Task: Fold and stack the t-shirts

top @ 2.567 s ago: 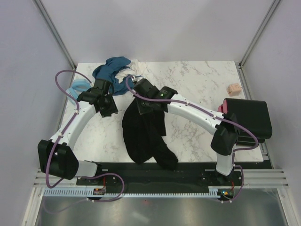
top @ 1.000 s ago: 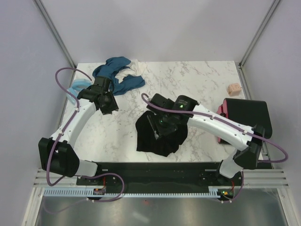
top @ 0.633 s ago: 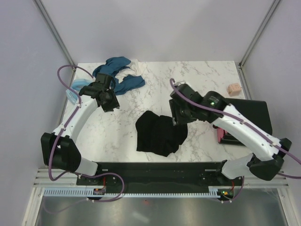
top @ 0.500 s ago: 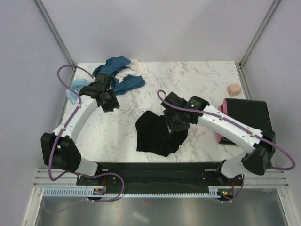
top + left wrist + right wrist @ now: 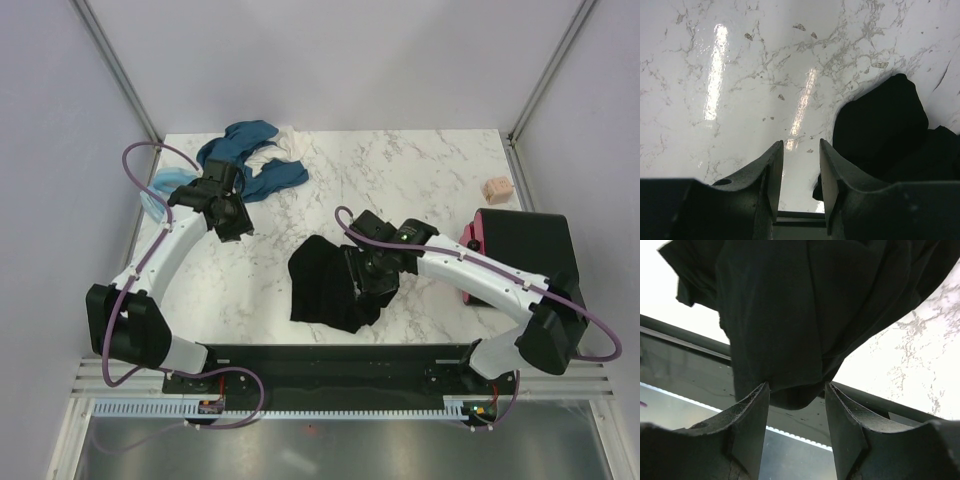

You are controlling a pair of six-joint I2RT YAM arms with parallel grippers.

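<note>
I should move my right gripper slightly lower onto a fold of the black t-shirt and close it, because that fold is just below the gripper, between its open fingers.
A crumpled black t-shirt (image 5: 318, 290) lies on the marble table (image 5: 430, 170) near the front edge. My right gripper (image 5: 368, 282) is low over its right side. In the right wrist view the gripper (image 5: 796, 387) is open, with a hanging fold of the black t-shirt (image 5: 805, 305) reaching between its fingertips. My left gripper (image 5: 238, 228) hovers open and empty beside a heap of teal-blue t-shirts (image 5: 245, 160) at the back left. Its wrist view shows bare marble between the left gripper's (image 5: 801, 150) fingers, with the black t-shirt (image 5: 880, 125) off to the right.
A folded stack with a black t-shirt on top (image 5: 525, 250) and a pink edge (image 5: 469, 234) sits at the right edge. A small pinkish-beige block (image 5: 497, 188) lies behind it. A light blue t-shirt (image 5: 160, 186) and white cloth (image 5: 290, 145) adjoin the teal heap.
The right arm laid the black t-shirt down in a heap, swung up to the right without it, then came back down onto its right side. The left gripper barely shifted.
</note>
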